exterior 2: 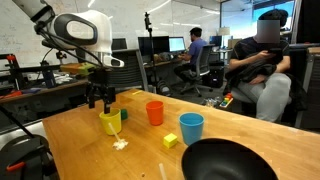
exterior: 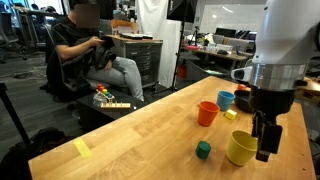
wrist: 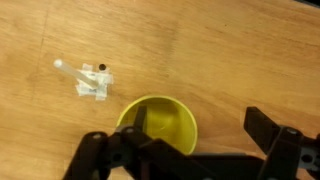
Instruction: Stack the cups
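Observation:
One finger is above the yellow-green cup's opening and the other is above bare wood, so next I should move my gripper down onto the cup's rim between its open fingers.
The yellow-green cup (exterior: 240, 148) (exterior 2: 110, 123) stands upright on the wooden table. My gripper (exterior: 265, 142) (exterior 2: 100, 101) is open and low over it. In the wrist view the gripper (wrist: 200, 128) straddles one side of the cup (wrist: 165, 120): one finger is inside it, the other outside over bare wood. The orange cup (exterior: 207, 113) (exterior 2: 154, 112) and the blue cup (exterior: 226, 100) (exterior 2: 191, 127) stand upright and apart on the table.
A small green block (exterior: 203, 150) lies near the yellow-green cup. A small yellow block (exterior 2: 170, 140) and a black bowl (exterior 2: 225, 160) are near the blue cup. A white scrap (wrist: 92, 80) lies on the wood. A seated person (exterior: 90, 50) is behind the table.

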You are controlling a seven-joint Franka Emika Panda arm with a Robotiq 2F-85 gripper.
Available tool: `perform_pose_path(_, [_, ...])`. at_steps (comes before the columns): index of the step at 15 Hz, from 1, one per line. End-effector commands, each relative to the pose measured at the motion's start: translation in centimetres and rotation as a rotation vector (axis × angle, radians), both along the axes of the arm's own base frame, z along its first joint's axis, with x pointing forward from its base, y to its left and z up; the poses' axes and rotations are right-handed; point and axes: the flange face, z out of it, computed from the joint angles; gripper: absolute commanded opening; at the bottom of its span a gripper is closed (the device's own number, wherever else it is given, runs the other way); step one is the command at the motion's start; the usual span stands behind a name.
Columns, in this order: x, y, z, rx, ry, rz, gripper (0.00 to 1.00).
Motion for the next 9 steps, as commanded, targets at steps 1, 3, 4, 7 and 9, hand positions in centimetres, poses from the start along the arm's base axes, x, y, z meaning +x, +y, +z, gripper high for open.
perform_pose_path(1, [1.1,0.6,-2.3,0.035,-0.014,0.049,1.00])
perform_pose_path(3, [1.3,0.7,-3.8,0.044,-0.008,0.059,0.98])
perform_pose_path(4, [1.4,0.7,-4.3,0.052,-0.003,0.066,0.74])
perform_pose_path(7, [1.6,1.0,-5.1,0.070,0.006,0.079,0.60])
perform_pose_path(9, [1.6,1.3,-5.2,0.076,0.006,0.087,0.43])
